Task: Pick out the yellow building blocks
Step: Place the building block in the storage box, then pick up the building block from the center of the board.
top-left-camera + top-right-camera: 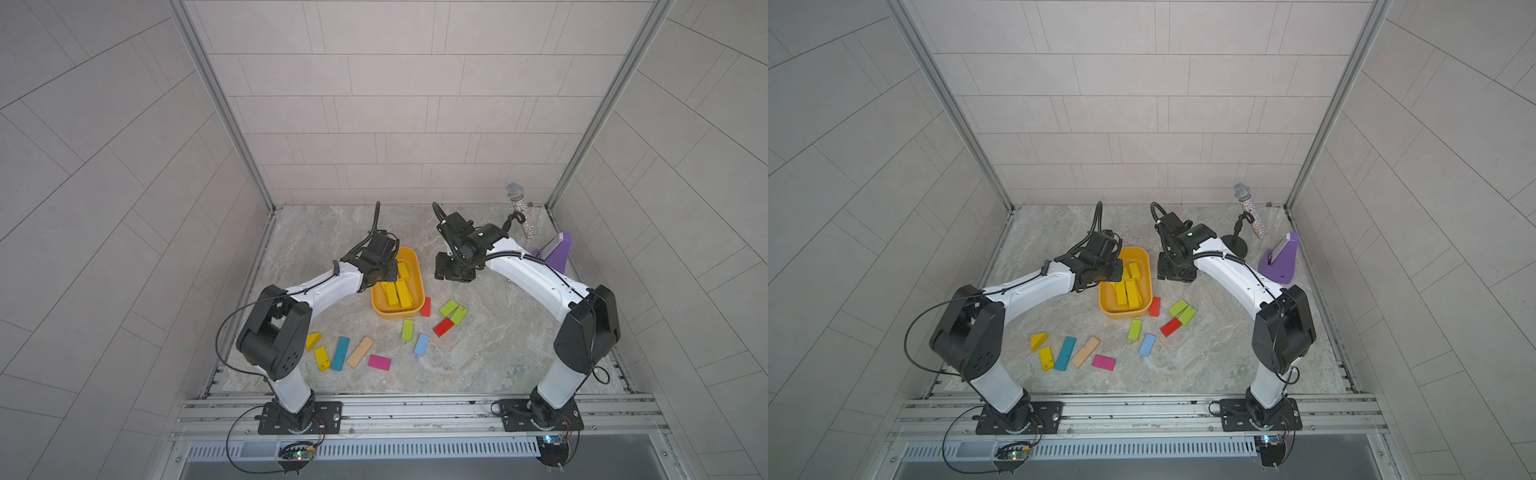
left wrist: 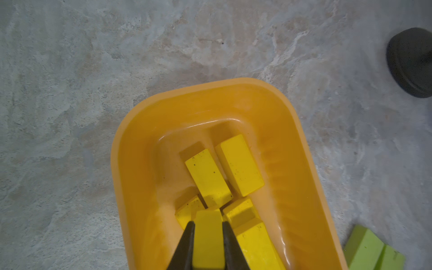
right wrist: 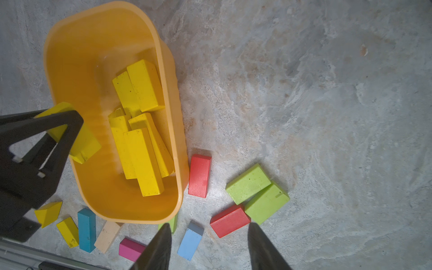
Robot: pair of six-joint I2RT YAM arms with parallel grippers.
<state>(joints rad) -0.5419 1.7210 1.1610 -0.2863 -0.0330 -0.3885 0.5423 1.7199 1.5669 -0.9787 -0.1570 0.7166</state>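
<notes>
My left gripper next lowers the held block into the gap below, the bare tub bottom beside the piled yellow blocks, and releases it.
Several yellow building blocks point(image 1: 399, 291) point(image 3: 142, 159) lie piled in the orange-yellow tub point(image 1: 390, 313) point(image 2: 187, 105). My left gripper point(image 2: 208, 222) point(image 1: 384, 272) hangs over the tub's left rim, shut on one yellow block point(image 2: 208, 238) point(image 3: 86, 145). A yellow bar point(image 1: 322, 358) point(image 3: 67, 231) and a yellow wedge point(image 1: 313, 340) lie on the table at the front left, near the left arm's elbow. My right gripper point(image 3: 209, 225) point(image 1: 451, 276) stands open and empty, to the right of the tub's far end and above the table.
Two red blocks point(image 1: 425, 306) point(image 1: 443, 326) and two lime-green blocks point(image 1: 453, 311) point(image 1: 408, 330) lie right of the tub, and a light blue one point(image 1: 422, 345) lies in front of it. Teal point(image 1: 340, 353), tan point(image 1: 360, 352) and pink point(image 1: 379, 362) blocks lie in front. A microphone stand point(image 1: 521, 212) and a purple holder point(image 1: 559, 249) stand back right.
</notes>
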